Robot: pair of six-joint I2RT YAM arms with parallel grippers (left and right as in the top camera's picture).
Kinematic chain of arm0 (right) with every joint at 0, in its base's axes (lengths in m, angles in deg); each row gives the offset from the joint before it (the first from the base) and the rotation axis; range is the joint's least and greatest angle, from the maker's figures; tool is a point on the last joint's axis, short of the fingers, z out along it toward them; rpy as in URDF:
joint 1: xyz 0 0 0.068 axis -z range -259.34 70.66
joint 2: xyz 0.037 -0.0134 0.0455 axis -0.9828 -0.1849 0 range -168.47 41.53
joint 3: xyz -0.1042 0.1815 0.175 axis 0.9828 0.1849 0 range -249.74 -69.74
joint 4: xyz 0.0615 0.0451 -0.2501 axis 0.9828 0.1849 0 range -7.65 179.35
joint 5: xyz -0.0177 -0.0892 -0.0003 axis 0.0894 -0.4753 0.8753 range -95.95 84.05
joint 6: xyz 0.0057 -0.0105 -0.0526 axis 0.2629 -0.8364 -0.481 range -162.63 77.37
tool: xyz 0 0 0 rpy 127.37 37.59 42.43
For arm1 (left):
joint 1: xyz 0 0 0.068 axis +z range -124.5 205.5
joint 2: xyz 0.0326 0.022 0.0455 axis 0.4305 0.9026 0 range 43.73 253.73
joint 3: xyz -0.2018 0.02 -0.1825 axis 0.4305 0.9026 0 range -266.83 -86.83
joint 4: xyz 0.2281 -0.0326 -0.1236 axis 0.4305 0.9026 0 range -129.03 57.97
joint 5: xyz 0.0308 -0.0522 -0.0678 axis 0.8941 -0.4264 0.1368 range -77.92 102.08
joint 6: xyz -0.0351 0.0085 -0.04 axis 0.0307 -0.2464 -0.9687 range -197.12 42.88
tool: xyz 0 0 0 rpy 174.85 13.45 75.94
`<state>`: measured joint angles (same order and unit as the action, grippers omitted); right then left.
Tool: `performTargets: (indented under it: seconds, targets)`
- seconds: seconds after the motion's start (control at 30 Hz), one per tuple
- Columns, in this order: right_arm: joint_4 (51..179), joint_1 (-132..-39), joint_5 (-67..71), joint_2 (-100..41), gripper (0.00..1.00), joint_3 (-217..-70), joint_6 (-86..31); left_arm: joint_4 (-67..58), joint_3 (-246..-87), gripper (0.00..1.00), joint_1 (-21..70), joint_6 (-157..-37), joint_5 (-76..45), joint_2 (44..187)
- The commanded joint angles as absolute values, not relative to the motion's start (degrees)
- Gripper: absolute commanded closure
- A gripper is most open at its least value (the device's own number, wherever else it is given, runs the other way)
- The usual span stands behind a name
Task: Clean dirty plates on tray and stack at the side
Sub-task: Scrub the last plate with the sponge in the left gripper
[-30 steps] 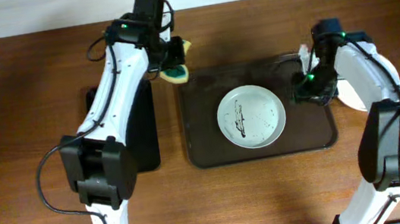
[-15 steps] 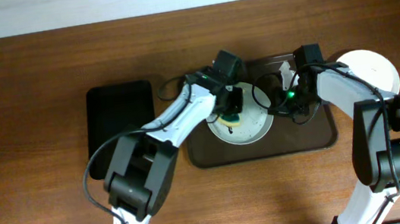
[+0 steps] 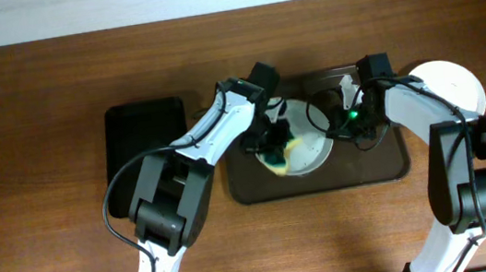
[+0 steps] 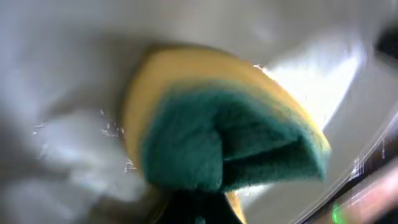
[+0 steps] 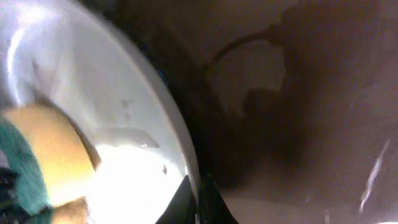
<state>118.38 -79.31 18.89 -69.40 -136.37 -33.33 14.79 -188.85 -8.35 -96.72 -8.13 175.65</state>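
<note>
The plate in my right gripper goes up and onto the other white plate (image 3: 453, 84) next, and is released there. That one lies to the gripper's right in the overhead view.
A white plate (image 3: 311, 148) lies on the dark brown tray (image 3: 385, 160). My left gripper (image 3: 274, 146) is shut on a yellow and green sponge (image 3: 279, 155) and presses it on the plate's left part. In the left wrist view the sponge (image 4: 230, 143) fills the frame against the white plate (image 4: 62, 74). My right gripper (image 3: 342, 124) is shut on the plate's right rim (image 5: 186, 168), its fingers (image 5: 198, 202) on either side of the rim. The sponge shows in the right wrist view (image 5: 43, 162). Another white plate (image 3: 450, 83) lies on the table right of the tray.
A smaller black tray (image 3: 148, 157) lies on the wooden table left of the brown tray. Both arms cross over the brown tray's upper half. The brown tray floor (image 5: 311, 93) shows right of the plate.
The left arm came from the tray's far left corner onto the plate with the sponge, then shifted the sponge to the plate's lower left. The right gripper moved to the plate's right rim.
</note>
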Motion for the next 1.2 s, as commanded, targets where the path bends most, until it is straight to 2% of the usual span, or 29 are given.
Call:
performTargets:
  seconds: [0.0, 0.07, 0.13, 0.17, 0.2, 0.3, 0.33, 0.4, 0.47, 0.6, 0.7, 0.77, 0.87, 0.97, 1.07, 1.13, 1.17]
  targets:
    - [118.95, -79.59, 18.36, -69.84, 0.96, -136.18, -32.63, 5.85, -187.69, 1.0, -9.16, -117.55, 23.8, 178.88]
    - [118.99, -79.62, 17.14, -69.84, 0.96, -136.15, -31.34, -2.02, -187.71, 1.0, -9.11, -117.61, 28.39, 178.88]
    - [118.99, -79.62, 17.16, -69.84, 0.96, -136.15, -31.15, -4.27, -187.71, 1.0, -9.0, -117.59, 26.75, 178.88]
    - [119.19, -79.62, 17.16, -69.84, 0.96, -136.15, -31.15, -2.87, -187.71, 1.0, -9.11, -116.78, 22.16, 178.88]
    - [119.56, -79.62, 17.16, -69.84, 0.96, -136.15, -31.17, -1.1, -187.71, 1.0, -9.11, -113.59, 13.73, 178.88]
    - [119.78, -79.62, 17.18, -69.84, 0.96, -136.15, -31.17, -1.84, -187.71, 1.0, -8.96, -93.88, -22.75, 178.88]
    - [119.78, -79.62, 17.18, -69.84, 0.96, -136.15, -31.15, -2.43, -187.71, 1.0, -8.96, -90.51, -30.8, 178.88]
    - [119.87, -79.62, 17.43, -69.84, 0.96, -136.15, -31.15, -4.18, -187.76, 1.0, -8.94, -90.23, -36.78, 178.88]
    - [120.41, -79.62, 17.6, -69.84, 0.96, -136.15, -31.17, -6.89, -188.11, 1.0, -8.83, -90.9, -33.73, 178.88]
    - [120.94, -79.62, 17.58, -69.84, 0.96, -136.15, -31.17, -6.74, -188.28, 1.0, -7.67, -102.53, -2.32, 178.82]
    - [120.83, -79.62, 17.56, -69.84, 0.96, -136.15, -31.17, 1.13, -191.19, 1.0, -6.05, -107.43, 22.91, 178.82]
    - [120.46, -79.62, 17.56, -69.84, 0.96, -136.15, -31.17, 5.7, -191.58, 1.0, -6.23, -107.56, 30.69, 178.82]
    - [120.39, -79.62, 17.56, -69.84, 0.96, -136.15, -31.17, 11.36, -191.58, 1.0, -7.43, -107.23, 24.57, 178.82]
    - [120.46, -79.62, 17.58, -69.84, 0.96, -136.15, -31.17, 12.65, -191.56, 1.0, -9.03, -89.77, -14.05, 178.82]
    - [120.48, -79.62, 17.6, -69.84, 0.96, -136.15, -31.17, 12.21, -191.58, 1.0, -8.94, -78.31, -36.13, 178.82]
    - [120.7, -79.62, 17.6, -69.84, 0.96, -136.15, -31.17, 9.61, -191.65, 1.0, -7.87, -79.8, -31.69, 178.82]
    - [121.03, -79.62, 17.6, -69.84, 0.96, -136.15, -31.17, 8.76, -192.39, 1.0, -6.75, -85.48, -22.97, 178.82]
